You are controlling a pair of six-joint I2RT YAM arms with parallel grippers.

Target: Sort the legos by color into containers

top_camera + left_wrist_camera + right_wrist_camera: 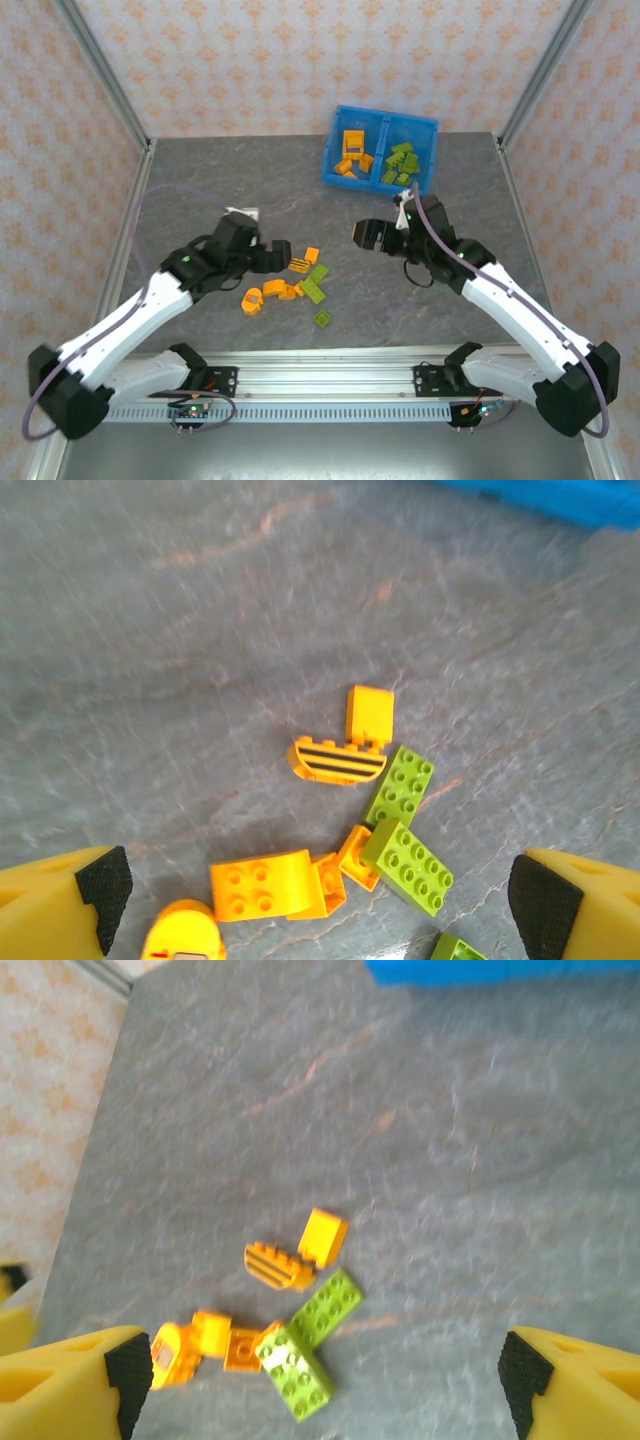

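My left gripper will next go down and turn so its fingers go around the narrow width of the striped orange half-round (299, 266) (338, 761). The half-round lies below my gripper, lengthwise from finger to finger.
Loose orange and lime green legos (300, 280) lie in a cluster at the table's middle. The blue bin (384, 128) stands at the back right, with orange pieces (352, 152) in its left compartment and green pieces (403, 162) in its right one. My left gripper (275, 258) hovers open at the cluster's left edge with nothing between its fingers. Below it lie a striped orange half-round (338, 761), a green plate (399, 785), a green brick (408, 865) and an orange brick (262, 885). My right gripper (365, 237) is open and empty, right of the cluster and in front of the bin.
A single small green piece (324, 319) lies apart, nearer the front edge. Metal frame posts (110, 80) and patterned walls close the table on three sides. The bin's blue edge (500, 970) sits at the top of the right wrist view.
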